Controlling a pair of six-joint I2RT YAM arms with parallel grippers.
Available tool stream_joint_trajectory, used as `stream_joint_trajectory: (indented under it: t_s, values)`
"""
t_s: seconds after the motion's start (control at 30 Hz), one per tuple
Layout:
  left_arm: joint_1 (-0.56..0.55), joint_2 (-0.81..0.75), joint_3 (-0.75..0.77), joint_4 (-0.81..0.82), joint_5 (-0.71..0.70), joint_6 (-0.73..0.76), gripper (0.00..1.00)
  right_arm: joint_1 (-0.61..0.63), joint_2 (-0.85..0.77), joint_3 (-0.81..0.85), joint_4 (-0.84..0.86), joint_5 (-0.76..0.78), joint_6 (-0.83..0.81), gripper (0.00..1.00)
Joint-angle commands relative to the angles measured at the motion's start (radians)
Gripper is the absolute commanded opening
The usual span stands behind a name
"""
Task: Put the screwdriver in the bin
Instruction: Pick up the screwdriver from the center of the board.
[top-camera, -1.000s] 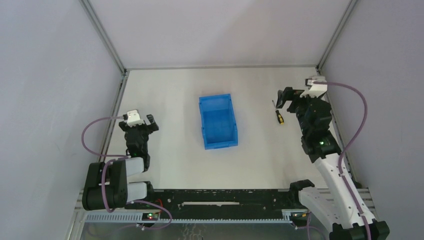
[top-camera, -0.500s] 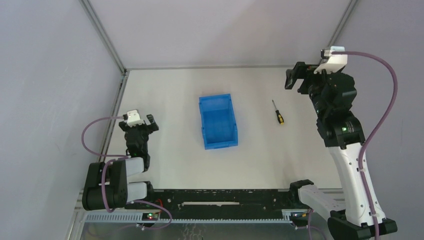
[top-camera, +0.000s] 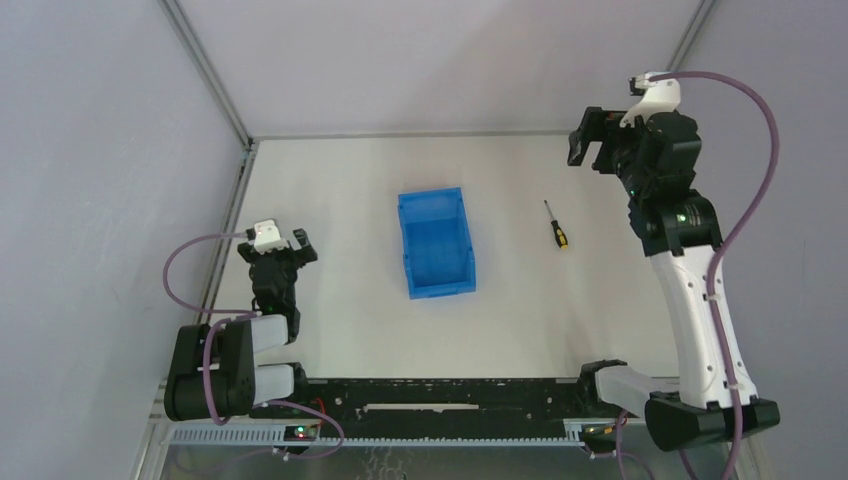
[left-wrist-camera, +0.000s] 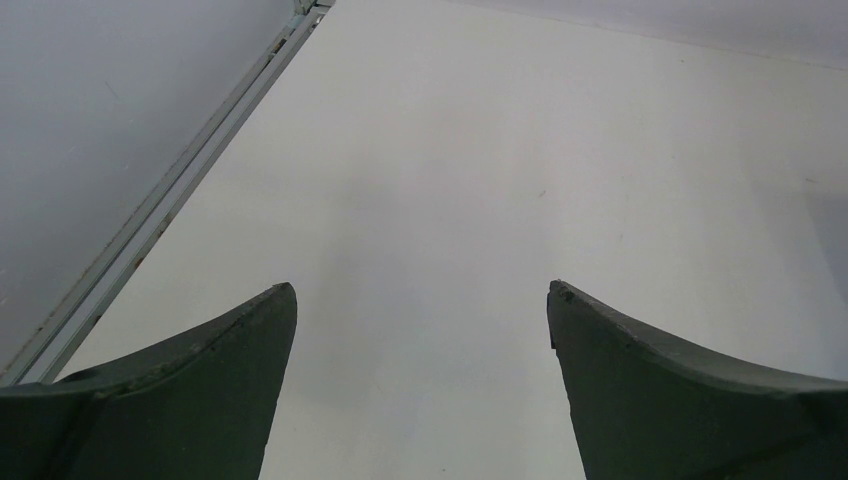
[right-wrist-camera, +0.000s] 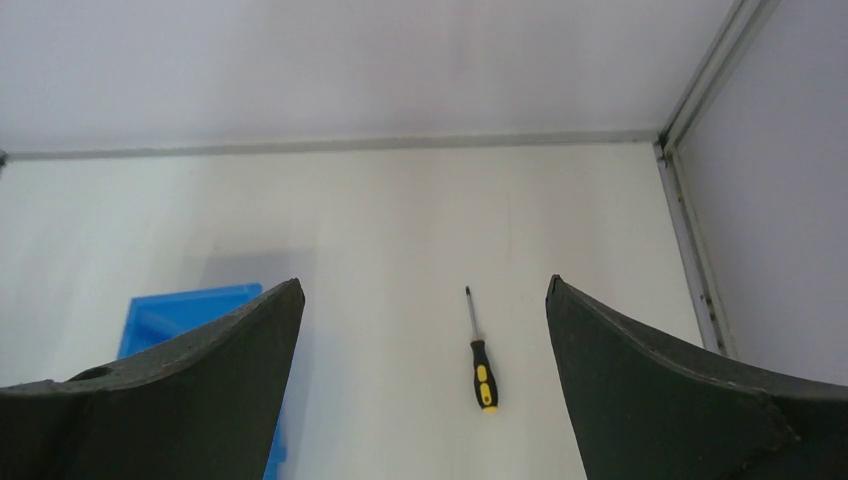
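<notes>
I need to lower my right gripper a long way next, with its open fingers astride the handle's butt end (top-camera: 563, 243) (right-wrist-camera: 488, 402), since the screwdriver lies flat on the tabletop far below.
The screwdriver (top-camera: 555, 226), slim with a black and yellow handle, lies flat on the white table right of the bin; it also shows in the right wrist view (right-wrist-camera: 480, 358), between my fingers and far below them. The blue bin (top-camera: 435, 243) stands open and empty at the table's middle; one corner shows in the right wrist view (right-wrist-camera: 180, 310). My right gripper (top-camera: 592, 143) is open and empty, raised high above the table's far right, beyond the screwdriver. My left gripper (top-camera: 283, 243) is open and empty, low at the left, with only bare table between its fingers (left-wrist-camera: 210, 390).
Grey walls enclose the table, with metal rails along the left edge (top-camera: 232, 215), the back edge (top-camera: 440, 133) and the right edge (right-wrist-camera: 690, 240). The arm bases and a black rail (top-camera: 440, 395) lie along the near edge.
My right arm has risen and drawn back from just beside the screwdriver to high over the far right corner. The screwdriver, bin and left arm have not moved.
</notes>
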Motion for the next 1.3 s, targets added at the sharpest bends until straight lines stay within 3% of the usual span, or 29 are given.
stream_joint_trajectory:
  t_s: [0.0,0.43,0.73,0.93,1.17,1.27]
  values:
    - [-0.007,-0.008,0.029,0.029,-0.013,0.024,1.0,-0.033,0.059,-0.067,0.015,-0.044,-0.009,1.0]
    - [-0.007,-0.008,0.029,0.029,-0.014,0.023,1.0,-0.114,0.325,-0.26,0.035,-0.071,-0.006,0.99]
    - [-0.007,-0.008,0.029,0.029,-0.014,0.024,1.0,-0.117,0.52,-0.322,0.039,-0.116,-0.007,0.93]
    - [-0.007,-0.008,0.029,0.029,-0.013,0.024,1.0,-0.118,0.634,-0.328,0.046,-0.094,-0.007,0.87]
    - [-0.007,-0.008,0.029,0.029,-0.014,0.023,1.0,-0.117,0.707,-0.327,0.058,-0.061,-0.009,0.7]
    - [-0.007,-0.008,0.029,0.029,-0.014,0.024,1.0,-0.118,0.725,-0.328,0.069,-0.038,-0.007,0.67]
